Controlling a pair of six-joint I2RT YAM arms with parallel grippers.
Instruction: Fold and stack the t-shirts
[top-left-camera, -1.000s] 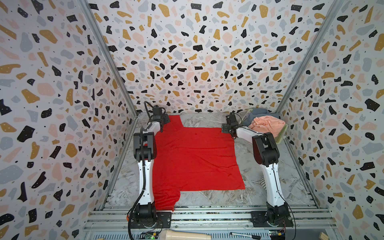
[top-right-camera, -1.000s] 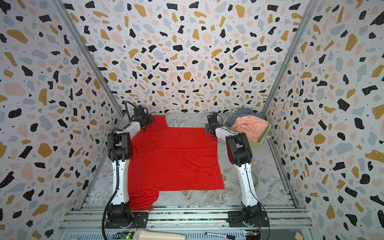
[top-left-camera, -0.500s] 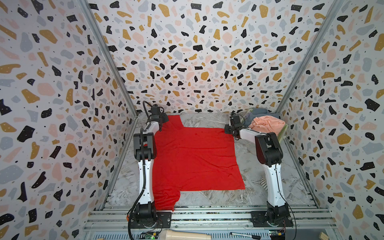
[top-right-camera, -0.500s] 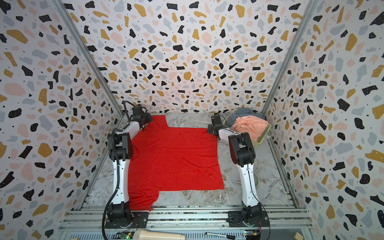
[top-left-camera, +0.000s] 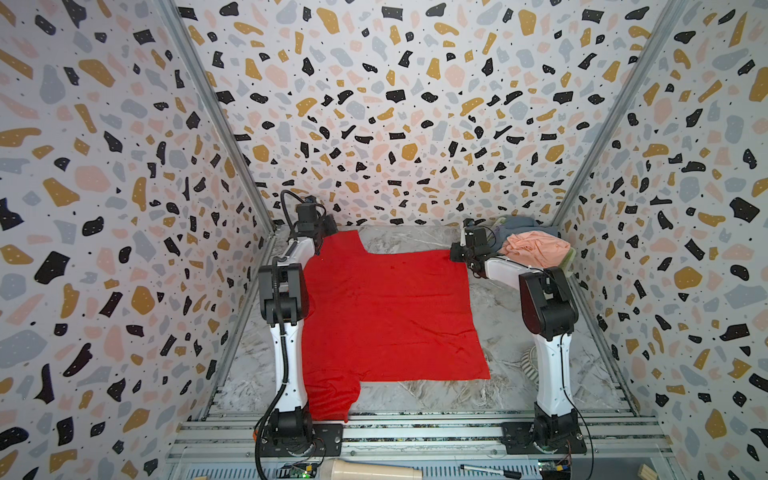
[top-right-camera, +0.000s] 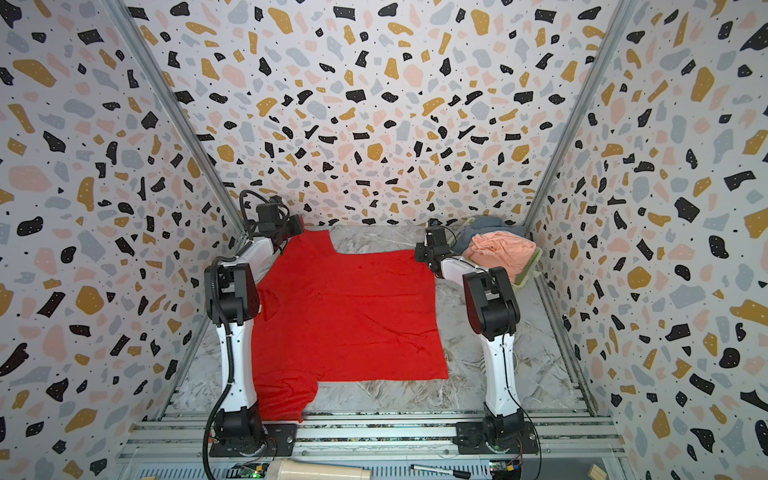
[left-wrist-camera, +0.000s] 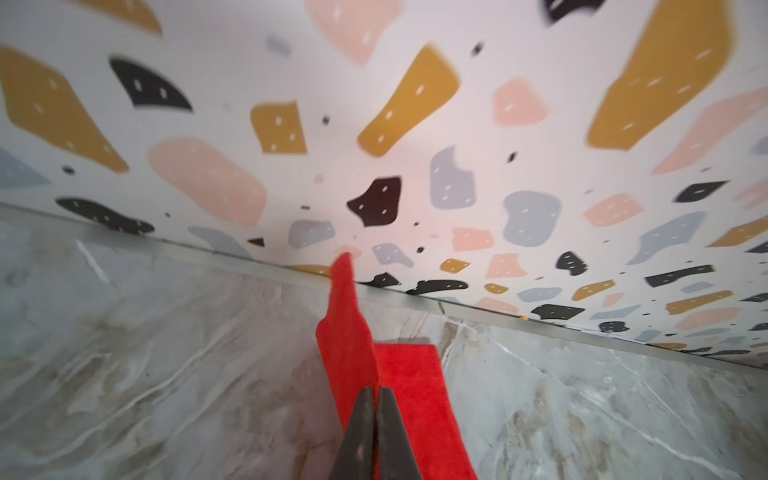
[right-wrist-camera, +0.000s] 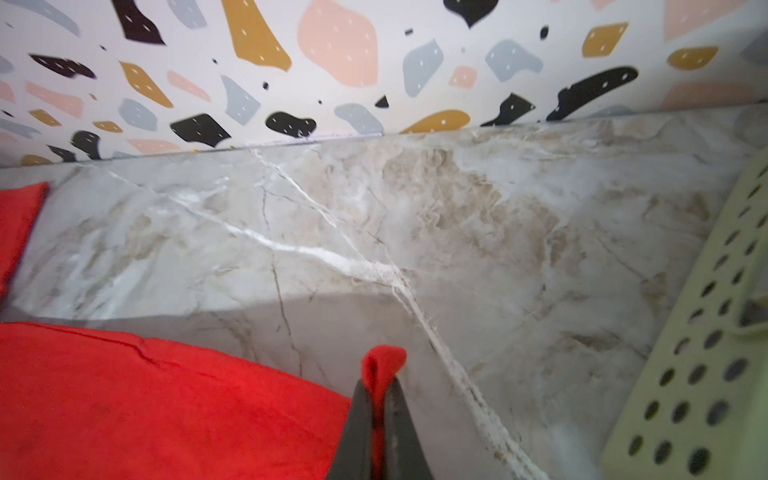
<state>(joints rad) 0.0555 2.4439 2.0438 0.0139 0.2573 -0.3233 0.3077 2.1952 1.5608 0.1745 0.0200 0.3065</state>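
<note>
The far sleeve sticks out past the far edge of the shirt's body. I will next move my left gripper back over the shirt's body (top-left-camera: 321, 300), which is toward my base from the sleeve, and let go of the sleeve.
A bright red t-shirt (top-left-camera: 386, 316) (top-right-camera: 345, 316) lies spread flat on the marble table, with one sleeve at the far left and the other at the near left. My left gripper (top-left-camera: 328, 226) (left-wrist-camera: 378, 392) is shut on the far sleeve's edge, and a fold of red cloth (left-wrist-camera: 349, 332) stands up from its jaws. My right gripper (top-left-camera: 455, 253) (right-wrist-camera: 379, 384) is shut on the shirt's far right corner, with a small loop of cloth (right-wrist-camera: 384, 361) poking out. A salmon-pink t-shirt (top-left-camera: 534, 249) and a grey-blue t-shirt (top-left-camera: 515, 224) lie crumpled in the basket.
The pale green lattice basket (top-right-camera: 528, 270) (right-wrist-camera: 706, 353) stands in the far right corner, just beside my right gripper. The patterned back wall is close behind both grippers. A cream cylinder (top-left-camera: 374, 471) and a pen (top-left-camera: 490, 471) lie on the front rail.
Both grippers have closed on the red t-shirt's far edge, the left on the sleeve and the right on the corner. The shirt itself has hardly moved.
</note>
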